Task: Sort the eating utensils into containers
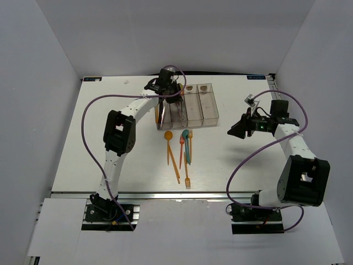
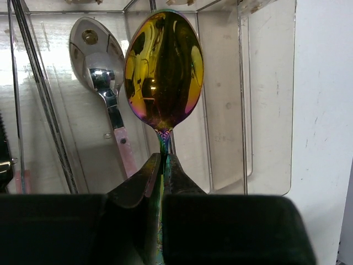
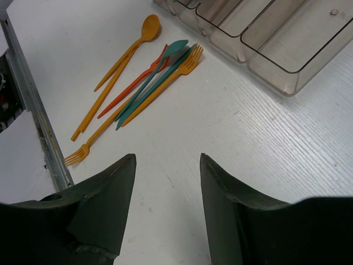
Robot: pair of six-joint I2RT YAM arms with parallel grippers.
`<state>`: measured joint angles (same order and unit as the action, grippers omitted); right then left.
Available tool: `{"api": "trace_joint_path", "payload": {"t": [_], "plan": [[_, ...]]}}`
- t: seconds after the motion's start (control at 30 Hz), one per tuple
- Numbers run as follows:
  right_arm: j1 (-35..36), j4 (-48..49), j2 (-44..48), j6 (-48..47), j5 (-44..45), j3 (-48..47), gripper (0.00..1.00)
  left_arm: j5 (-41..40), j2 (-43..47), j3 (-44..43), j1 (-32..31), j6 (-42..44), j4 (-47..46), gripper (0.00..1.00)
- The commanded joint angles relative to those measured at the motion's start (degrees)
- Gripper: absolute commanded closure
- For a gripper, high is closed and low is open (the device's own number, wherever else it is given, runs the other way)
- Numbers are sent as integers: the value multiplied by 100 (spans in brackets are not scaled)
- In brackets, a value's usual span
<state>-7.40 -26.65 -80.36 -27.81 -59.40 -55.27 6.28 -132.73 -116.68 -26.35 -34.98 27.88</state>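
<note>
The teal spoon lies on top of other utensils, so next I will move my right gripper to the left in the top view and lower it onto the neck of the teal spoon [image 1: 186,139] [image 3: 165,56].
My left gripper [image 2: 163,157] is shut on the neck of a shiny gold spoon [image 2: 164,69] and holds it over the clear containers [image 2: 265,138]. A silver spoon [image 2: 98,66] lies in the bin under it. In the top view the left gripper [image 1: 167,91] is over the left end of the containers [image 1: 199,105]. Orange, teal and red utensils [image 1: 182,149] lie in a loose pile in front of the bins; they also show in the right wrist view [image 3: 143,77]. My right gripper [image 3: 167,160] is open and empty above bare table right of the pile.
The containers [image 3: 276,38] stand at the back middle of the white table [image 1: 110,138]. White walls enclose the table on three sides. The table's metal front rail [image 1: 182,194] runs along the near edge.
</note>
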Motion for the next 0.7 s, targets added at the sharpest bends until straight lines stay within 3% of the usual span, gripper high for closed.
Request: {"api": "trace_joint_path", "payload": {"t": [0.0, 0.17, 0.37, 0.53, 0.67], "plan": [[-16, -234, -41, -198, -256, 25, 43, -13, 195, -3, 42, 53, -116, 86], [10, -411, -50, -374, -257, 51, 42, -57, 212, -91, 77, 62, -72, 66], [107, -481, -68, -409, -230, 16, 42, -48, 212, -293, 183, 97, 86, 55], [361, -727, -103, -672, -64, -72, 42, 13, 484, -338, 262, 281, 156, 54], [1062, -938, -129, -708, 375, -116, 43, 154, 1124, 178, 376, 527, 218, 54]]}}
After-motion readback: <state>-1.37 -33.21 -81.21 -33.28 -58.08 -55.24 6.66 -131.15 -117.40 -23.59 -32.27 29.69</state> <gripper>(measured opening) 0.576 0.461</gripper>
